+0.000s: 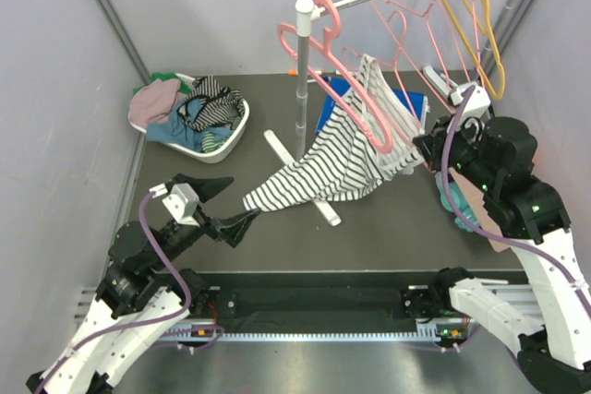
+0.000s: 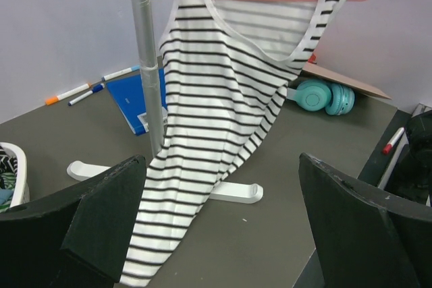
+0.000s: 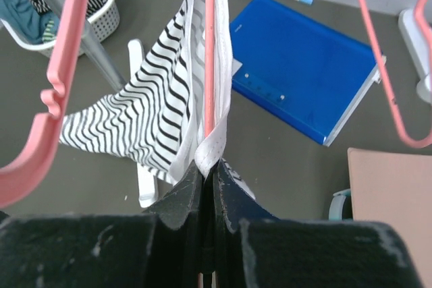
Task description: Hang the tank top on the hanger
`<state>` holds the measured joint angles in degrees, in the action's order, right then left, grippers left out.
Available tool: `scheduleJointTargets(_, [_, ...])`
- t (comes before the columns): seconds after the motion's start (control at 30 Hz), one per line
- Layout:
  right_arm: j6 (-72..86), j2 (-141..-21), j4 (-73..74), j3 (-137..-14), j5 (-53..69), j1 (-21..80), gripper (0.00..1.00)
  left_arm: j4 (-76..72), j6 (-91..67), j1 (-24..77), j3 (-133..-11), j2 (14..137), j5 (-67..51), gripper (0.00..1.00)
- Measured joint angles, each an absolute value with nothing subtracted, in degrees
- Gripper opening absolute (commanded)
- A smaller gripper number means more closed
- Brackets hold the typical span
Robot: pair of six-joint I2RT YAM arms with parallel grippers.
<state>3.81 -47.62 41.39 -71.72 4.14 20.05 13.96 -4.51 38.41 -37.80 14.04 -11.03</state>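
Note:
The tank top's strap already wraps the hanger's rod. I need to move the strap and the hanger's end in my right gripper outward next, toward the bar, which lies outward of the gripper, and then release them.
The white, black-striped tank top (image 1: pixel 323 168) hangs from the pink hanger (image 3: pixel 210 52) on the rail, and its hem stretches to the left in the air, up to my left gripper. It also shows in the left wrist view (image 2: pixel 216 112). My right gripper (image 1: pixel 422 149) is at the hanger's right end, and in its wrist view (image 3: pixel 208 170) it is shut on the top's white strap, right at the hanger's rod. My left gripper (image 1: pixel 242 200) is wide open at the hem. In its wrist view (image 2: pixel 223 227) the hem lies beside the left finger (image 2: pixel 101 220).
The rack's pole (image 1: pixel 302 71) and white feet (image 2: pixel 236 192) stand mid-table. A thick pink hanger (image 1: pixel 323 20), thin pink hangers and a yellow hanger (image 1: pixel 476 25) are on the rail. A white basket (image 1: pixel 231 131) of clothes is back left. A blue binder (image 3: pixel 304 65), markers, teal headphones (image 2: pixel 324 96) and cardboard lie right.

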Motion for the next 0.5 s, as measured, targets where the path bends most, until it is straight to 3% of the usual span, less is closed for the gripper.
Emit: scheduleJointTargets(0.5, [1.7,-52.1,45.0,-85.4,4.4,20.0,0.00,14.0,-4.5,38.4,-37.8,14.0,-11.0,0.99])
